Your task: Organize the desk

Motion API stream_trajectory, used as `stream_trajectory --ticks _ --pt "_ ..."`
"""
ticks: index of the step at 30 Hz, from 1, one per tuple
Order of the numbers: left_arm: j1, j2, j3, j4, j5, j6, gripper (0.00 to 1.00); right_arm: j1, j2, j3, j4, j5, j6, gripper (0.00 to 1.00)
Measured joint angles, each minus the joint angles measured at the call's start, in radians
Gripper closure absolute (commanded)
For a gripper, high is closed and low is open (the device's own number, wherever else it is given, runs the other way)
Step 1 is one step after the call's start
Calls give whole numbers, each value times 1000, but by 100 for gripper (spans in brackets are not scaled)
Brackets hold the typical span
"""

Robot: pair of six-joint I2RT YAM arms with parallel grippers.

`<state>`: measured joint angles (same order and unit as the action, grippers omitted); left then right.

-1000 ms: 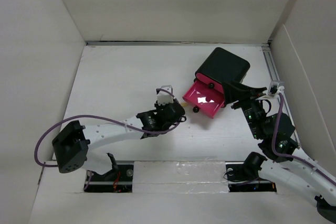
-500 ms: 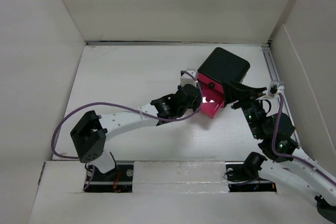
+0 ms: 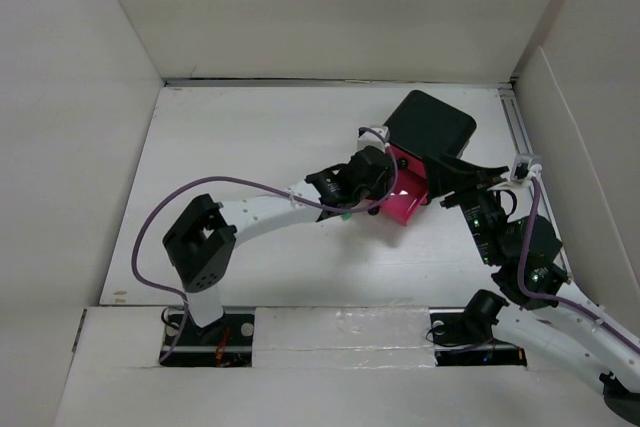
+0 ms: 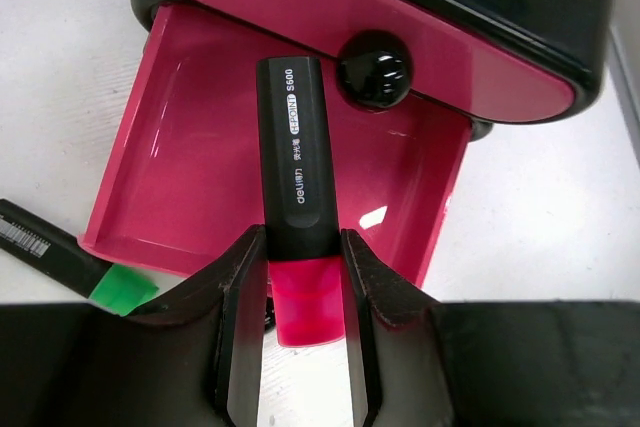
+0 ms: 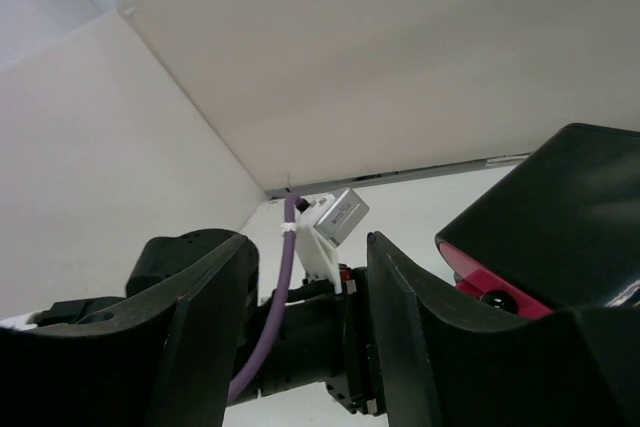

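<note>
The empty, open pink drawer is below the fingers of my left gripper, so the gripper should next lower toward the bottom of the drawer and release the highlighter (image 4: 292, 147).
My left gripper (image 4: 300, 244) is shut on a highlighter (image 4: 292, 147) with a black body and a pink end. The highlighter's black end reaches over the open pink drawer (image 4: 190, 127) of the small black cabinet (image 3: 430, 127), which stands on the white desk (image 3: 230, 147). The drawer looks empty. A closed pink drawer with a black knob (image 4: 373, 69) sits above it. My right gripper (image 5: 305, 267) stands open beside the cabinet's near right side (image 3: 462, 179), with nothing between its fingers; the left arm's wrist shows beyond them.
A black and green highlighter (image 4: 60, 257) lies on the desk just left of the open drawer's front. White walls enclose the desk on the left, back and right. A metal rail (image 3: 520, 132) runs along the right edge.
My left arm has swung right and away from the desk's middle to the open drawer, carrying the highlighter. The right arm has not moved.
</note>
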<state>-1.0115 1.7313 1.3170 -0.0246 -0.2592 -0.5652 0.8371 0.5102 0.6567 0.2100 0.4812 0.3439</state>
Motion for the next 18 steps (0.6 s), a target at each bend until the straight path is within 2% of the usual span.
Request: stream_trajectory --ticks 13,18 --pt "23 80 42 -92 32 6 94 0 0 0 0 5 0 44" --pt "34 100 80 -90 15 17 76 0 1 0 0 5 0 44"
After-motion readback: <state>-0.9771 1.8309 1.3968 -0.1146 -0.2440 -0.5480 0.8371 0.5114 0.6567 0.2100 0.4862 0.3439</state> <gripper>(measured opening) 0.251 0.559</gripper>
